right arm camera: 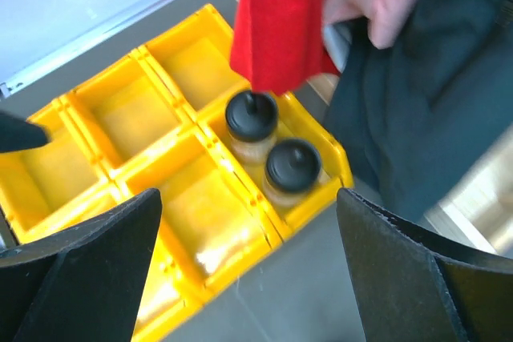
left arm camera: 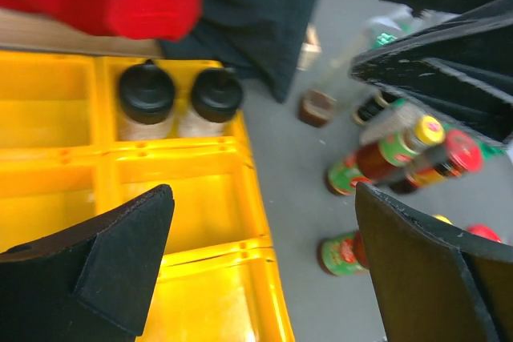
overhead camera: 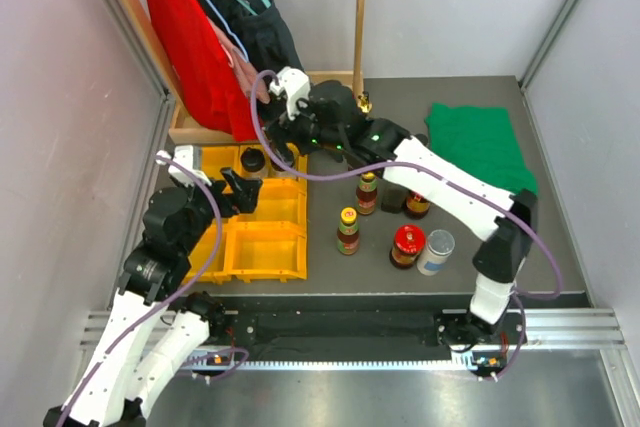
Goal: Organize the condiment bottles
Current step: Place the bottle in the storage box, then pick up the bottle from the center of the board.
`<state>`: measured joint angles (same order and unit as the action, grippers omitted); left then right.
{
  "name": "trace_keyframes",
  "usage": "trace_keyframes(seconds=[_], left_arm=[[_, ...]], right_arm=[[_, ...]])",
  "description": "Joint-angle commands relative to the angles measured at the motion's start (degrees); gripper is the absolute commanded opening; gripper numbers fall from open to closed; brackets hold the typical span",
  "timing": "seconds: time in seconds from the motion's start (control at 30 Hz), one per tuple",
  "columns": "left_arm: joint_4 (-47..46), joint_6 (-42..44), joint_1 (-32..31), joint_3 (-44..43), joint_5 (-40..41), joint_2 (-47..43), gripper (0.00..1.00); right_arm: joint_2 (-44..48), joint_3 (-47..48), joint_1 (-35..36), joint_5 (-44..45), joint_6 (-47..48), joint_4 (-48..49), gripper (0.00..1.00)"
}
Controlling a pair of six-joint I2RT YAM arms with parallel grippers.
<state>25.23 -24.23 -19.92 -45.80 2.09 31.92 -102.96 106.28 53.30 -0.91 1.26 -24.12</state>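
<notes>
The bottle's gold top [overhead camera: 364, 103] lies outward of my left gripper beside the post, so my left gripper needs to go outward and to the right in the top view onto it.
Two black-capped jars [right arm camera: 252, 122] [right arm camera: 293, 170] stand side by side in a back compartment of the yellow tray [right arm camera: 120, 118]; they also show in the left wrist view [left arm camera: 147, 102] [left arm camera: 215, 100]. My right gripper [right arm camera: 248, 278] is open and empty, hovering above the tray's right edge near them [overhead camera: 283, 144]. My left gripper [left arm camera: 264, 270] is open and empty over the tray's middle [overhead camera: 243, 190]. On the grey table to the right stand yellow-capped dark sauce bottles [overhead camera: 368, 192] [overhead camera: 347, 230] [overhead camera: 417, 204], a red-lidded jar [overhead camera: 407, 245] and a silver-lidded canister [overhead camera: 436, 251].
Red [overhead camera: 185, 37] and dark [overhead camera: 245, 17] garments hang on a wooden rack behind the tray, reaching down close to the jars. A green cloth [overhead camera: 480, 142] lies at the back right. A small gold-topped bottle [overhead camera: 365, 102] stands by the rack's post.
</notes>
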Motion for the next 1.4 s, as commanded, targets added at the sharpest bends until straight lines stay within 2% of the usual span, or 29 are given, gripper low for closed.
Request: trace_keyframes(seconds=[0.0,0.17,0.33,0.5,0.57,0.67,0.77,0.9,1.07,1.23,1.37], left_arm=[[-8.2,0.9,0.1,0.0,-8.8,3.2,0.99],[-13.4,-0.5,0.0,-2.4,-13.7,9.0,0.99],[-20.7,-0.2,-1.8,-5.7,-17.8,18.6,0.99],[-24.0,6.4,-9.8,-12.6,-11.2,32.7,0.99],[-24.0,10.2,-13.0,-18.3,-9.6,39.3,0.99],[-24.8,13.1,-15.3,-24.7,-7.7,47.0,0.99],[-30.0,13.2,-15.9,-27.5,-6.6,52.1,0.99],[-35.3,12.3,-16.0,-28.7,-5.6,55.9,0.99],[-38.2,11.7,-16.1,-30.4,-5.2,59.9,0.99],[-41.8,10.4,-16.0,-30.9,-4.4,63.0,0.99],[-44.7,9.6,-16.0,-31.8,-3.9,65.1,0.98]], right_arm=[[10.2,-2.7,0.4,3.1,-0.8,-3.0,0.89],[17.6,-4.1,0.5,10.0,-4.5,-9.9,0.9],[25.5,-8.5,0.0,16.5,-9.1,-14.5,0.92],[31.9,-14.2,-3.2,26.1,-17.6,-18.0,0.92],[35.0,-17.0,-4.2,27.9,-18.9,-18.4,0.92],[40.3,-22.1,-5.5,32.0,-20.5,-16.5,0.91],[46.4,-27.1,-6.7,34.4,-20.9,-12.6,0.92],[53.1,-31.8,-7.2,38.9,-20.1,-8.5,0.93],[54.7,-31.7,-7.4,45.7,-19.4,-10.9,0.93],[54.6,-31.2,-8.6,46.9,-21.6,-13.8,0.93],[55.1,-31.6,-10.8,44.5,-23.8,-14.9,0.93]])
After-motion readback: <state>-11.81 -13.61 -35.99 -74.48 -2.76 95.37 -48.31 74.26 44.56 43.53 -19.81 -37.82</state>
